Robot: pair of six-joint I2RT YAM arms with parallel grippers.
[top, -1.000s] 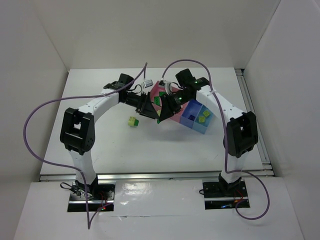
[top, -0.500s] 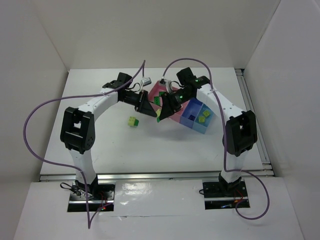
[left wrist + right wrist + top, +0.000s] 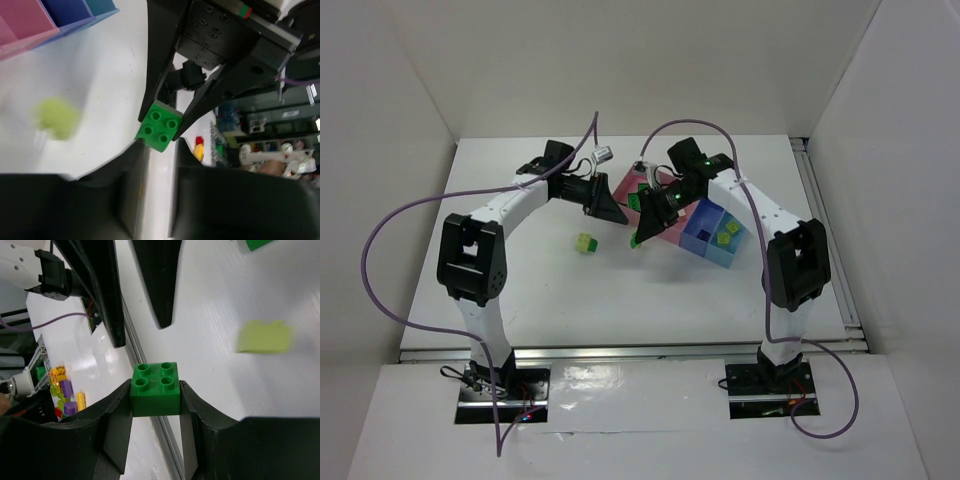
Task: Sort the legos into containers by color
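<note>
The right gripper carries the lego outward over the pink bin next, where a green brick sits, then tilts its fingers down to release the lego.
My right gripper [image 3: 155, 390] [image 3: 640, 234] is shut on a dark green lego [image 3: 155, 389] [image 3: 159, 125], held off the table just left of the containers. My left gripper [image 3: 161, 145] [image 3: 619, 217] points at that brick from the left. Its jaws stand a narrow slit apart with nothing between them, the tips just short of the brick. A yellow-green lego [image 3: 585, 243] [image 3: 58, 118] [image 3: 264, 336] lies on the table left of both grippers. The containers are a joined row: pink [image 3: 667, 222] [image 3: 20, 29], blue [image 3: 699, 226] [image 3: 67, 11] and light blue [image 3: 728, 236].
Yellow-green bricks lie in the light blue bin and a dark one in the blue bin. Another green brick [image 3: 634, 200] sits at the pink bin's left end. A green piece [image 3: 253, 244] shows at the right wrist view's top edge. White walls enclose the table.
My left gripper has opened its jaws and drawn back up and to the left, away from the green brick. The right gripper has kept its hold and shifted slightly left.
</note>
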